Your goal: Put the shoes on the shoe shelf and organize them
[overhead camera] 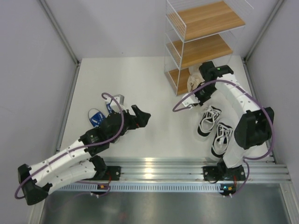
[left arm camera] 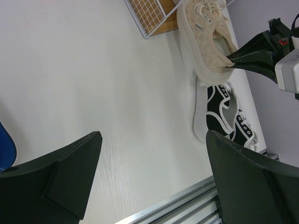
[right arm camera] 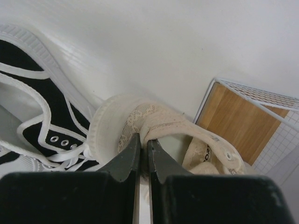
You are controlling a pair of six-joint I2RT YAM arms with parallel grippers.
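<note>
The shoe is tilted. My right gripper should next go down and move gently outward, to the left in the top view, and lay the shoe there.
My right gripper (right arm camera: 144, 140) is shut on the heel collar of a beige shoe (right arm camera: 163, 126). That beige shoe (overhead camera: 193, 80) is tilted with its toe at the bottom tier of the shoe shelf (overhead camera: 205, 18). My right gripper (overhead camera: 202, 89) is just beside the shelf's foot. Two black shoes (overhead camera: 209, 120) (overhead camera: 222, 139) lie side by side on the table under the right arm. A blue shoe (overhead camera: 96, 116) lies by the left arm, partly hidden by it. My left gripper (overhead camera: 142, 115) stands open over bare table, with nothing between its fingers (left arm camera: 74, 168).
The shelf's upper two wooden tiers (overhead camera: 205, 46) hold nothing. Grey walls with metal posts (overhead camera: 60, 37) close the table on the left, right and back. An aluminium rail (overhead camera: 154, 170) runs along the near edge.
</note>
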